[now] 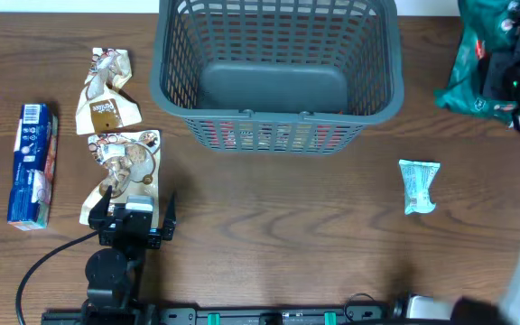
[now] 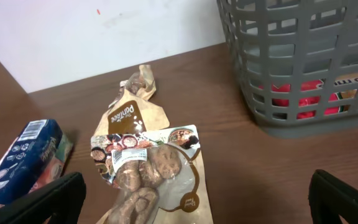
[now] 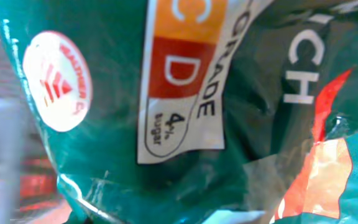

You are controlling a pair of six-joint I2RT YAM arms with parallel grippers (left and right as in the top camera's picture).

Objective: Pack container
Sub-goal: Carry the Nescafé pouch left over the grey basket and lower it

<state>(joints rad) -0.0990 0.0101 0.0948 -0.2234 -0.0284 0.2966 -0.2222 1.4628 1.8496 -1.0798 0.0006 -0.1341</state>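
The right gripper goes to the left in the overhead view next. Then it lowers the green packet (image 1: 472,63) into the container and releases it, as clear bottom shows inside the container.
The grey slotted container (image 1: 278,116) stands at the back centre, with red and yellow packets (image 1: 242,135) showing through its front wall; it also shows in the left wrist view (image 2: 291,118). My left gripper (image 1: 138,209) (image 2: 194,199) is open and empty, low over the near end of a brown snack packet with a clear window (image 1: 129,162) (image 2: 160,168). My right gripper (image 1: 517,63) is at the far right, shut on a green packet (image 1: 472,63) that fills the right wrist view (image 3: 166,124) and hides the fingers.
A second crumpled brown packet (image 1: 106,90) (image 2: 129,112) lies behind the first. A blue packet (image 1: 32,162) (image 2: 23,155) lies at the far left. A small pale teal packet (image 1: 419,185) lies right of centre. A black cable (image 1: 52,257) runs from the left arm.
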